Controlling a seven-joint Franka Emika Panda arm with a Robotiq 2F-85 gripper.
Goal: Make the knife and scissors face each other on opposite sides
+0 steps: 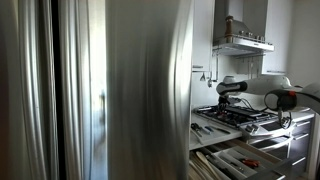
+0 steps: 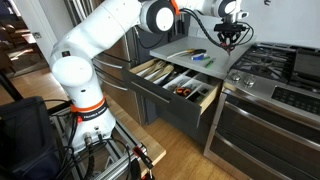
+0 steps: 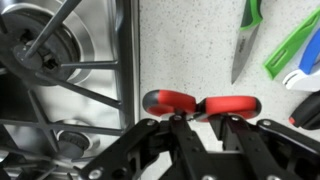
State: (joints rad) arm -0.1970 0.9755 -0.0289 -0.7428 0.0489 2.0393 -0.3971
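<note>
The scissors in my gripper move away from the stove, past the knife (image 3: 243,45), next. Then they come down for release over the counter's opposite end, since the knife lies nearer the stove.
In the wrist view the scissors (image 3: 200,103), with two red handle loops, lie across my fingertips over the speckled white counter (image 3: 190,50). My gripper (image 3: 203,120) is closed on them where the handles meet; the blades are hidden under my fingers. The knife (image 3: 243,45), with a grey blade and green handle, lies on the counter at the upper right, apart from the scissors. In an exterior view my gripper (image 2: 229,42) hangs just above the counter's far end beside the stove.
Gas stove grates (image 3: 60,70) border the counter on the left. A green tool (image 3: 295,45), a blue-white item (image 3: 305,75) and a black, red-tipped item (image 3: 306,110) lie at the right. An open utensil drawer (image 2: 175,85) juts out below the counter. A steel fridge (image 1: 100,90) blocks much of an exterior view.
</note>
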